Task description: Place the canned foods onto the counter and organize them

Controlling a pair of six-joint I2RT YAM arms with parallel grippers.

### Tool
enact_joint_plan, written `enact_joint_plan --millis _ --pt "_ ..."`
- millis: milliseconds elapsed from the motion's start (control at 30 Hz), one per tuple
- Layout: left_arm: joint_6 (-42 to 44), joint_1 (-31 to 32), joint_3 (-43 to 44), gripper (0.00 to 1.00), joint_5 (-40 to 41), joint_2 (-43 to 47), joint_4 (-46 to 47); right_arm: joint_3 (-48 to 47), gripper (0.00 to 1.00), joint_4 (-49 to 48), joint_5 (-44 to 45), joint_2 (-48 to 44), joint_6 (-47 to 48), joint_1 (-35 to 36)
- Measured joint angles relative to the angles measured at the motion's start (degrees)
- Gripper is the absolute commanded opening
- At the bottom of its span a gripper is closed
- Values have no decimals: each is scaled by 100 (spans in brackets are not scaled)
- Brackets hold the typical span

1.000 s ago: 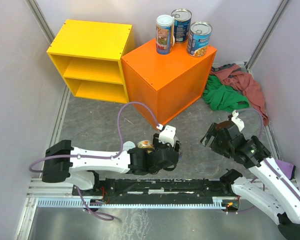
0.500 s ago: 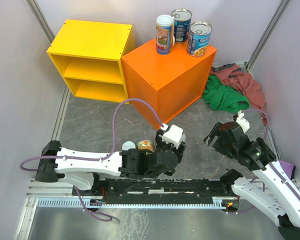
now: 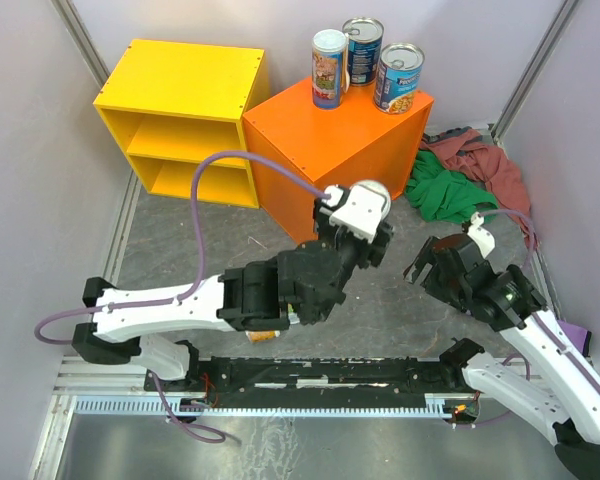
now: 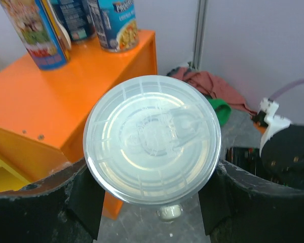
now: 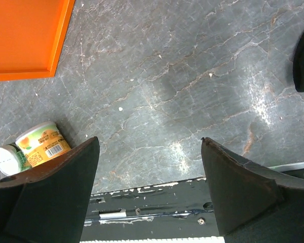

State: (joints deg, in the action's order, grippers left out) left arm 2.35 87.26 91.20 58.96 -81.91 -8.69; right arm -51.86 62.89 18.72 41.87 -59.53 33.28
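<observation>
The left gripper next needs to lift the can outward over the orange counter, then lower it in front of the upright cans, where the top of the counter is empty.
My left gripper [image 3: 368, 222] is shut on a can with a clear plastic lid [image 3: 368, 196] and holds it in the air by the near corner of the orange counter [image 3: 330, 150]. In the left wrist view the lid [image 4: 152, 139] sits between my fingers [image 4: 86, 200], with the counter [image 4: 55, 101] behind. Three upright cans stand at the counter's back: a tall one [image 3: 329, 68] and two blue ones [image 3: 362, 50] [image 3: 397, 77]. My right gripper [image 3: 432, 268] is open and empty above the floor. Its wrist view shows two cans on the floor, one orange-labelled [image 5: 40, 144] and one white-lidded [image 5: 7, 158].
A yellow open-fronted shelf unit [image 3: 185, 120] stands left of the counter. Green cloth [image 3: 445, 195] and red cloth [image 3: 485, 165] lie at the right wall. A black rail [image 3: 310, 375] runs along the near edge. Grey walls close in both sides.
My left gripper has risen from the floor with the can and moved away and right, towards the counter's near corner. The right gripper has shifted only slightly.
</observation>
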Motion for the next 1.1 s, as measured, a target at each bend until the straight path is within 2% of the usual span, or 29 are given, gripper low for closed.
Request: enact_joint_plan --millis 167,333,533,767,1100 --pt "466 -522 1005 21 -190 -490 -28 -79 89 -234 -39 345 125 0" --pt "474 -1401 2175 20 -623 -1147 -474 -249 89 -498 -162 750 245 0" --pt "455 -2236 3088 19 -1095 -1733 -946 -391 89 -743 -317 981 407 0" --pt "262 -2828 3650 20 -1620 -2267 -1266 -396 89 -1025 -546 1222 560 0" --pt "-33 -3331 3926 24 -2114 -2715 -1456 -396 89 -1279 -813 1364 651 0"
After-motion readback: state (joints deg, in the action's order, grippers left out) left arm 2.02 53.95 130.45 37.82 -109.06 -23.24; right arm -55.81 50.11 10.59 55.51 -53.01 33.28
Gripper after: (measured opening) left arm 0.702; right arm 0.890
